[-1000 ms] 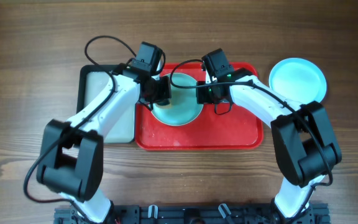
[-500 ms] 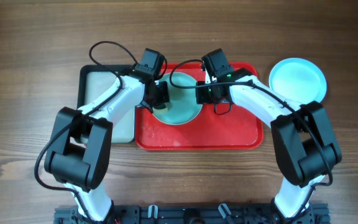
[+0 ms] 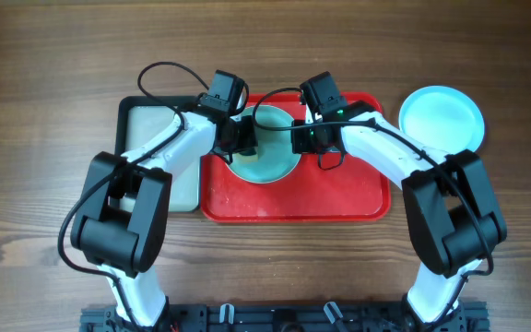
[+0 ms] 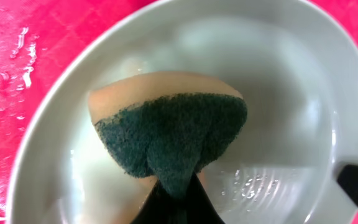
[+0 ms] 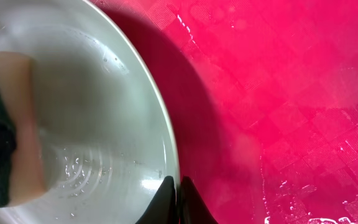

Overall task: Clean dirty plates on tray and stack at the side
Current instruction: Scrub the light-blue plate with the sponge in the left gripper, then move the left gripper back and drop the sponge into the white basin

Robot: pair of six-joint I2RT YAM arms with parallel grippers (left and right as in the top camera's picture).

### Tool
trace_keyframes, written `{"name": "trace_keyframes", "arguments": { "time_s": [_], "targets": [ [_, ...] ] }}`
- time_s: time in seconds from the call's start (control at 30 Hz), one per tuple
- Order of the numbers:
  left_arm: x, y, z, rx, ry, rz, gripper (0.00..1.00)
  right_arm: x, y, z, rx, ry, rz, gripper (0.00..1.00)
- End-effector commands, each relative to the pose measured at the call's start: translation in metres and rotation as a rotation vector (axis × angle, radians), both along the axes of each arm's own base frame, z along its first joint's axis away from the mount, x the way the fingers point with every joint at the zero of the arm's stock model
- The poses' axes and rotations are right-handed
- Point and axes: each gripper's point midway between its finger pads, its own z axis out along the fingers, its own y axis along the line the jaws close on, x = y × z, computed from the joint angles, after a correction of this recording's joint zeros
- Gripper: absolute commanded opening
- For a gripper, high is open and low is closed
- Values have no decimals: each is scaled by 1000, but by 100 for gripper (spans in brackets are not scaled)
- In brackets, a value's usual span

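My left gripper rises off the plate next, then comes down into the black-rimmed tray's pale inside and releases the sponge (image 4: 173,134), because bare room shows there.
A pale plate (image 3: 270,161) lies at the back of the red tray (image 3: 339,194). My left gripper (image 3: 241,138) is shut on a sponge (image 4: 173,134), green scouring side up over an orange body, pressed into the wet bowl of the plate (image 4: 291,93). My right gripper (image 3: 299,138) is shut on the right rim of the plate (image 5: 92,106), one finger inside and one outside. In the right wrist view the sponge (image 5: 5,162) shows at the left edge. A clean aqua-blue plate (image 3: 441,118) rests on the table to the right of the tray.
A black-rimmed tray (image 3: 150,161) with a pale inside sits against the red tray's left side, under my left arm. Water drops lie on the red tray (image 5: 291,93). Wooden table all around.
My left arm's elbow has swung in toward the right while the sponge shifted slightly on the plate. The right arm and the plate have not moved.
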Motion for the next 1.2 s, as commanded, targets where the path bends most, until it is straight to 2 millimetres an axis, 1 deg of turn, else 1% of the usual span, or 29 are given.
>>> {"name": "trace_keyframes", "arguments": {
  "time_s": [0.0, 0.2, 0.37, 0.47, 0.57, 0.67, 0.77, 0.87, 0.9, 0.93, 0.97, 1.0, 1.07, 1.1, 1.17],
  "targets": [
    [-18, -15, -20, -45, 88, -8, 4, -9, 19, 3, 101, 36, 45, 4],
    [-23, -23, -28, -62, 112, -23, 4, -9, 21, 4, 111, 38, 49, 4],
    [-30, -41, -34, -145, 152, -63, 4, -9, 21, 4, 111, 38, 49, 4],
    [-35, -51, -31, -193, 167, -87, 4, -9, 21, 4, 111, 37, 49, 4],
    [-34, -59, -16, -268, 172, -103, 4, -9, 21, 4, 112, 36, 49, 4],
    [-28, -64, 15, -374, 145, -119, 4, -8, 22, 4, 114, 31, 49, 4],
    [-22, -61, 49, -432, 92, -125, 4, -7, 21, 4, 110, 27, 52, 4],
    [-20, -51, 95, -451, 4, -127, 4, -7, 21, 4, 107, 21, 67, 4],
    [-20, -48, 105, -451, -19, -123, 4, -7, 21, 4, 106, 21, 68, 4],
    [-19, -39, 123, -442, -63, -108, 4, -7, 21, 5, 107, 19, 69, 4],
    [-19, -29, 137, -420, -100, -85, 4, -7, 21, 5, 107, 18, 69, 4],
    [-18, -21, 143, -401, -119, -65, 4, -7, 22, 5, 108, 18, 69, 4],
    [-18, 5, 156, -329, -162, 5, 4, -6, 22, 5, 108, 17, 69, 4],
    [-18, 26, 160, -269, -180, 60, 4, -6, 22, 5, 108, 16, 69, 4],
    [-21, 64, 160, -146, -190, 165, 4, -6, 22, 5, 109, 16, 69, 4]
  ]
}}
